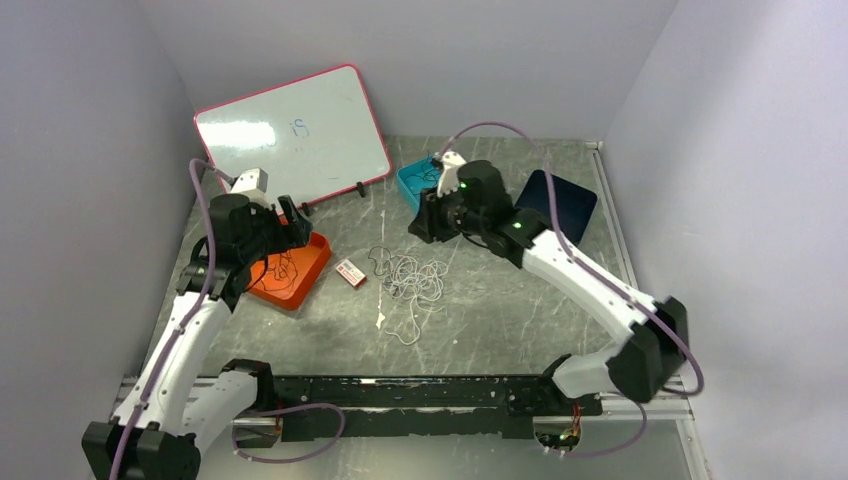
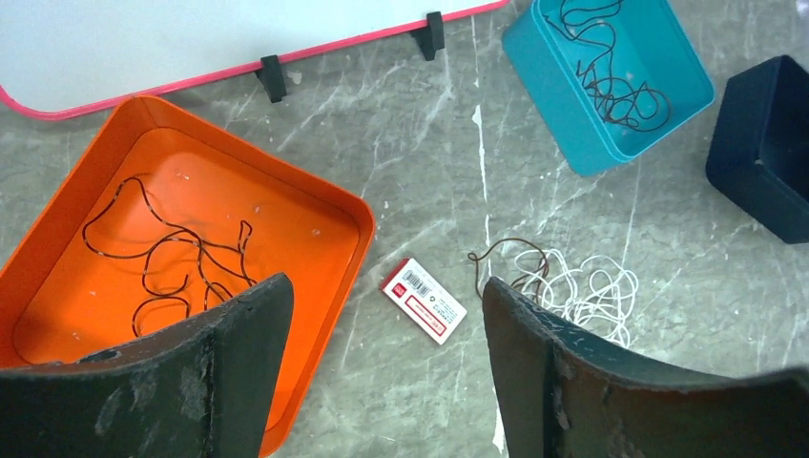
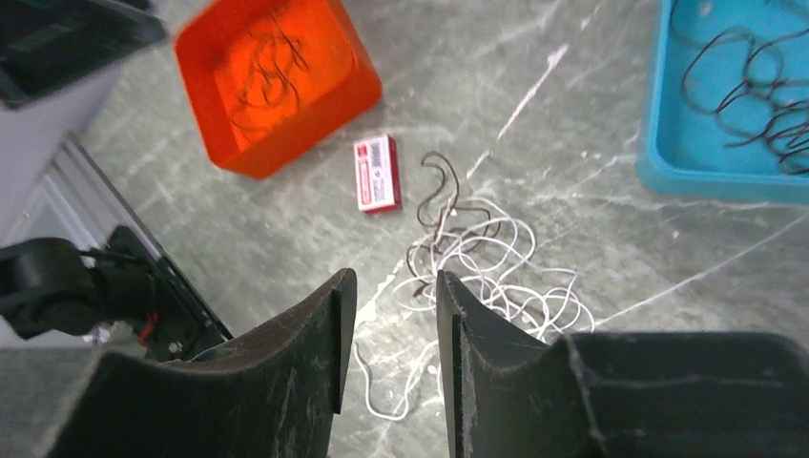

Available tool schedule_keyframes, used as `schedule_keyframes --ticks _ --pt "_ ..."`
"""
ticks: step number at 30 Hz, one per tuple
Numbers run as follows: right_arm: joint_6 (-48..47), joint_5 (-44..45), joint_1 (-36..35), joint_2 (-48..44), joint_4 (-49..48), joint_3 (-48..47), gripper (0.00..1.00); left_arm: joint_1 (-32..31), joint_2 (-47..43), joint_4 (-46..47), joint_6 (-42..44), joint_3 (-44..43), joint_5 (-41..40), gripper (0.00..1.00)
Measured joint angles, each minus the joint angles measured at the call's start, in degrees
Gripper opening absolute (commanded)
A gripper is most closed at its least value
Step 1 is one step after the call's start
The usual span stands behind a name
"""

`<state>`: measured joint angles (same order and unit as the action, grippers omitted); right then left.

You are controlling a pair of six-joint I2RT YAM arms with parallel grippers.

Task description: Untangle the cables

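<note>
The robot should lower its right gripper onto the exposed reddish-brown cable, on the side where the cable loops out of the white tangle beside the small box.
A loose tangle of white cables (image 1: 415, 285) with one dark cable (image 1: 378, 258) through it lies mid-table; it shows in the left wrist view (image 2: 577, 291) and the right wrist view (image 3: 496, 262). A dark reddish cable (image 2: 167, 253) lies in the orange tray (image 1: 312, 262). A dark cable (image 2: 611, 72) lies in the teal tray (image 1: 408, 185). My left gripper (image 2: 382, 334) is open and empty, high over the orange tray's right edge. My right gripper (image 3: 393, 296) is open and empty, high above the table near the teal tray.
A small red and white box (image 1: 350, 272) lies between the orange tray and the tangle. A whiteboard (image 1: 290, 130) leans at the back left. A dark blue tray (image 1: 560, 205) stands at the back right. Grey walls close both sides.
</note>
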<state>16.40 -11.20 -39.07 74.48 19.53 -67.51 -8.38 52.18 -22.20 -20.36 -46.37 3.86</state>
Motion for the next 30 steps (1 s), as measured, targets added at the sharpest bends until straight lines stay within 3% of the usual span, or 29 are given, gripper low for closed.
schedule_keyframes --ticks 16,25,30 --pt "-10.6 -9.0 0.0 35.6 4.0 -15.9 0.47 0.0 -7.4 -0.6 -1.5 3.5 3.4 0.77" --pt "-14.0 -11.0 -0.1 43.5 4.8 -21.0 0.50 0.0 -9.0 -1.1 -1.5 5.0 4.6 0.76" --pt "-14.6 -11.5 -0.7 45.4 4.8 -21.6 0.38 0.0 -8.9 -1.2 -1.5 5.0 5.2 0.76"
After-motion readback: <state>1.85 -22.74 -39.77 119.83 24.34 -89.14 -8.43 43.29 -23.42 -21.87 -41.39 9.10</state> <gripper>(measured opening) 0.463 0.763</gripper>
